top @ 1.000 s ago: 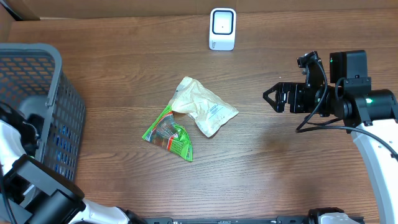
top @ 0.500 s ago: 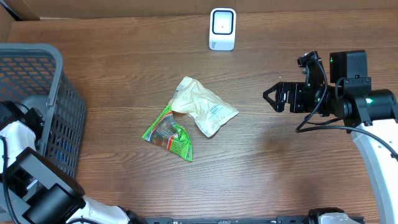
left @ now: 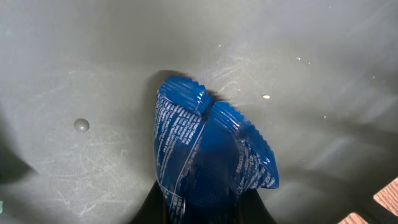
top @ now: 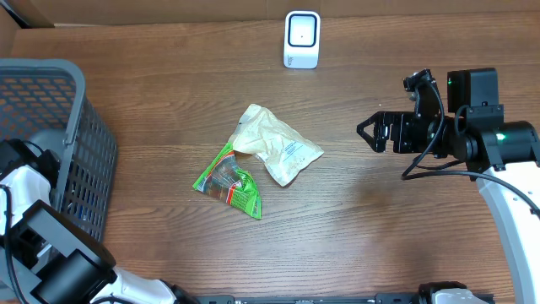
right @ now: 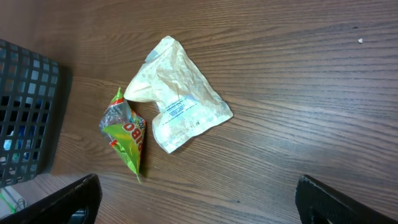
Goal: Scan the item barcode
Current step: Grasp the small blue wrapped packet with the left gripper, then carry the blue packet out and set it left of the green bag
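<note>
The blue packet will come out of the grey basket next, lifted by my left gripper. It will then go down beside the green packet, where the table is empty.
In the left wrist view a crinkled blue packet (left: 208, 149) with white print rests against the grey basket floor (left: 93, 74). My left gripper (left: 202, 210) is shut on its lower end, with the dark jaws pressed on both sides. No barcode shows on the packet. From overhead, the left arm (top: 25, 181) reaches down into the grey basket (top: 51, 76) and its fingers are hidden. The white scanner (top: 302, 39) stands at the table's far edge. My right gripper (top: 371, 133) hovers open at the right, holding nothing.
A cream packet (top: 278, 143) and a green packet (top: 229, 179) lie together mid-table, also seen in the right wrist view as the cream packet (right: 177, 102) and green packet (right: 127, 137). The basket's mesh wall (right: 25, 112) stands at the left.
My left gripper has closed onto the blue packet inside the basket, and the left arm shifted slightly. The right arm and the packets on the table have not moved.
</note>
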